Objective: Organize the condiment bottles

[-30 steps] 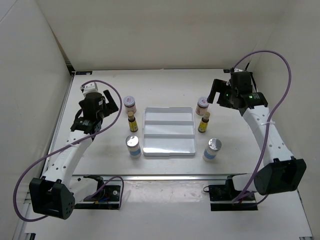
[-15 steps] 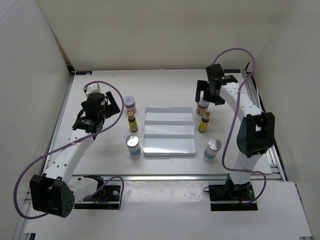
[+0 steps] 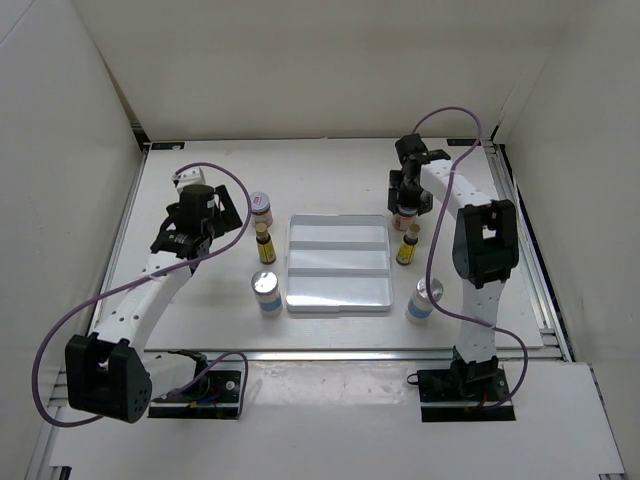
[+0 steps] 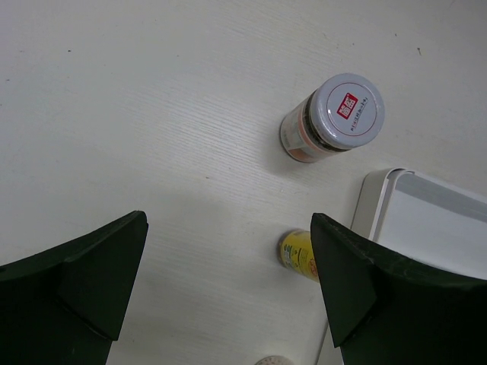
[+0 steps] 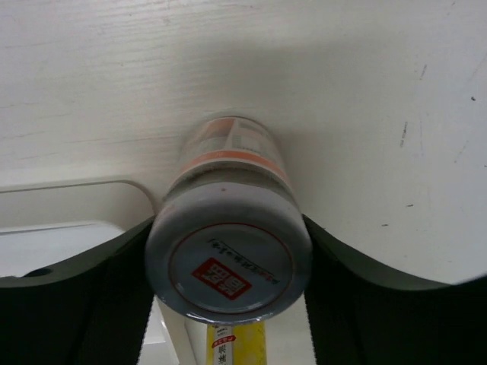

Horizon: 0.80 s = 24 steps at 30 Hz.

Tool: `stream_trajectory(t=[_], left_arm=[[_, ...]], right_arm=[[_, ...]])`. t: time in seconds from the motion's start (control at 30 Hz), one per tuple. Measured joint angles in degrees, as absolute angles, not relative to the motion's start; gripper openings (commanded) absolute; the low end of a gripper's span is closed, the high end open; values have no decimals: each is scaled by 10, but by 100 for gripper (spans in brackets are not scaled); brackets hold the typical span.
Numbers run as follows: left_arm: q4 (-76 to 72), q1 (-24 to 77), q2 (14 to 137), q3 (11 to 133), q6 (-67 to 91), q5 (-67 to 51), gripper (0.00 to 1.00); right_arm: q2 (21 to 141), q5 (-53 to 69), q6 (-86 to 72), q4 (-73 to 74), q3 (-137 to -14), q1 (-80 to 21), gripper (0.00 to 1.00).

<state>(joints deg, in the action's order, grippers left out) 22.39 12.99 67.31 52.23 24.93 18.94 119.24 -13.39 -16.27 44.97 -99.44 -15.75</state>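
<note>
The squat pale jar (image 5: pixel 228 228) will be lifted next by my right gripper, then lowered into the tray's far slot.
My right gripper (image 3: pixel 405 203) is shut on a squat pale jar (image 5: pixel 228 228) with a red-marked lid. One finger presses on each side of the lid, and the jar stands on the table right of the white tray (image 3: pixel 337 292). Just below the jar stands a slim dark yellow-labelled bottle (image 3: pixel 407 246), then a silver-capped shaker (image 3: pixel 424 298). Left of the tray stand another jar (image 3: pixel 260 204), a yellow-labelled bottle (image 3: pixel 264 243) and a shaker (image 3: pixel 266 292). My left gripper (image 4: pixel 228 289) hangs open above the table, left of that jar (image 4: pixel 335 118) and bottle (image 4: pixel 298 255), holding nothing.
The three-slot tray (image 4: pixel 426 220) lies mid-table between the two rows of bottles. White walls enclose the table on the left, back and right. Purple cables loop from both arms.
The right arm swung left and down onto the right jar, and its jaws closed from wide open onto the lid. The left arm has barely moved.
</note>
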Motion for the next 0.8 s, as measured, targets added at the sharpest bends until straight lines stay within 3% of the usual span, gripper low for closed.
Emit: stream_trajectory(t=[0.03, 0.07, 0.17, 0.3, 0.4, 0.63, 0.8], left_arm=[[224, 130, 674, 522, 249, 189, 99], [224, 130, 675, 522, 249, 189, 99], [224, 130, 678, 522, 247, 189, 99], [224, 130, 681, 522, 245, 189, 99], [224, 130, 681, 522, 245, 189, 99], [225, 130, 682, 522, 245, 189, 99], [226, 130, 682, 522, 245, 189, 99]], right_arm=[[1196, -130, -163, 448, -994, -157, 61], [1197, -131, -161, 448, -995, -157, 47], [1197, -131, -161, 447, -996, -158, 26], [1192, -138, -157, 447, -995, -158, 12], [1167, -147, -141, 448, -992, -163, 6], [1054, -156, -87, 440, -1000, -218, 4], [1046, -127, -77, 428, -1012, -265, 0]])
